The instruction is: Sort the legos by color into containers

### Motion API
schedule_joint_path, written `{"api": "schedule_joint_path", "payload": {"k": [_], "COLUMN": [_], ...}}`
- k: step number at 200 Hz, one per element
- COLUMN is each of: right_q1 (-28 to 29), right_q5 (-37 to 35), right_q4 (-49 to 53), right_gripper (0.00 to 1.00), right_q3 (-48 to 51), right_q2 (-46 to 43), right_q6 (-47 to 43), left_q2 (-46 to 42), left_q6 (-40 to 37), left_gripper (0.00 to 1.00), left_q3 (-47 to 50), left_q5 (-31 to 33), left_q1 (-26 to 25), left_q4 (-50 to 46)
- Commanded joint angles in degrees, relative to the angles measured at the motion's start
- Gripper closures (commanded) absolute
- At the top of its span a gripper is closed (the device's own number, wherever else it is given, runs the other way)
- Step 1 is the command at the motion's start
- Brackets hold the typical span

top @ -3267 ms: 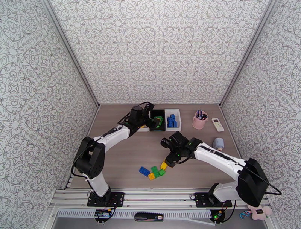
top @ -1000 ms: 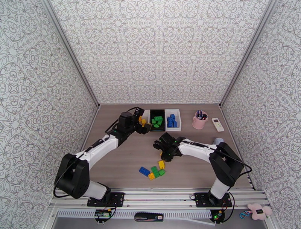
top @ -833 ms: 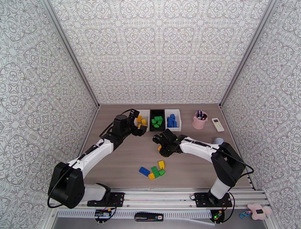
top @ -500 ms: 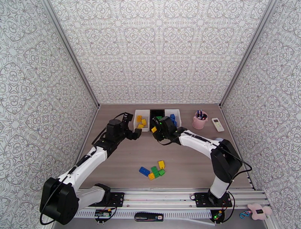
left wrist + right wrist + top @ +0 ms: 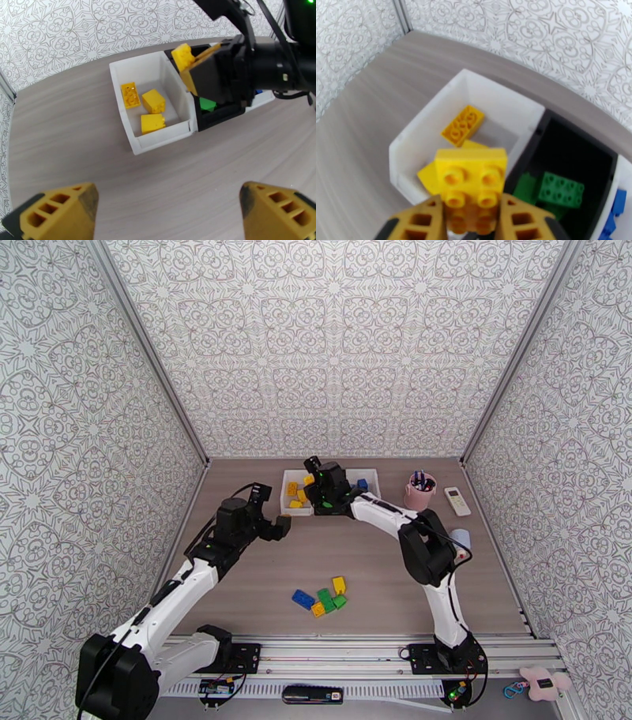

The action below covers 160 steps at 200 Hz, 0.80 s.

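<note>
I next need to carry the matching yellow lego in my right gripper past the black bin's edge, over the bottom of the white bin of yellow legos beside my gripper, and release it.
My right gripper (image 5: 314,485) is shut on a yellow lego (image 5: 471,177), held above the seam between the left white bin (image 5: 434,118) and the black bin (image 5: 588,158). The left wrist view shows that same yellow lego (image 5: 183,55) raised over the bin's right wall. The left white bin (image 5: 289,499) holds three yellow legos (image 5: 153,101). Green legos (image 5: 561,189) lie in the black bin, blue ones (image 5: 362,484) in the right white bin (image 5: 373,491). A small pile of blue, green and yellow legos (image 5: 322,598) lies near the table's front edge. My left gripper (image 5: 278,529) hangs open and empty, nearer than the bins.
A pink cup with pens (image 5: 419,491) and a white remote (image 5: 457,500) stand at the back right. A small grey-blue object (image 5: 459,538) lies near the right wall. Patterned walls close in three sides.
My right gripper took a yellow lego from the pile and carried it back over the bins. My left arm drew away from the bins, toward the left and the near side.
</note>
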<state>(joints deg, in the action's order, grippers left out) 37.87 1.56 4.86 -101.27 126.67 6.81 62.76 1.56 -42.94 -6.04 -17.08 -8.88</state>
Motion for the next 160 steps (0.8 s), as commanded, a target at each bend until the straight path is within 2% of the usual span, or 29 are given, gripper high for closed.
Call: {"api": "schedule_joint_path", "payload": {"k": [1,79,90,120,141,160], "right_q1": [-0.59,-1.39,-1.39,-1.39,-1.39,-1.39], "right_q5": [0.1,-0.76,-0.65,0.53,1.52,2.46], "right_q4": [-0.11,4.72,5.61,5.8,4.76,3.0], "right_gripper": [0.81,0.78,0.73,0.52,0.37,0.29], "right_q3": [-4.77,-16.93,-17.79,-16.25,-11.9,-5.89], "right_q2": [3.79,12.95,13.03,9.84,5.6,0.79], "right_q6": [3.34,4.36,3.94,3.05,1.98,0.92], "left_q2": [-0.87,-0.32,-0.27,0.29,0.31,0.49], "left_q6": [1.1,1.64,1.94,3.21,4.08,5.77], "left_gripper": [0.02,0.02,0.02,0.0,0.0,0.0], "left_q3": [0.31,-0.12,-0.35,-1.66,-1.97,-2.31], "left_q5": [0.5,0.1,0.02,-0.6,-0.48,0.23], "left_q1": [0.5,0.52,0.56,0.63,0.65,0.95], "left_q4": [-1.09,-1.73,-2.0,-4.16,-4.95,-5.77]}}
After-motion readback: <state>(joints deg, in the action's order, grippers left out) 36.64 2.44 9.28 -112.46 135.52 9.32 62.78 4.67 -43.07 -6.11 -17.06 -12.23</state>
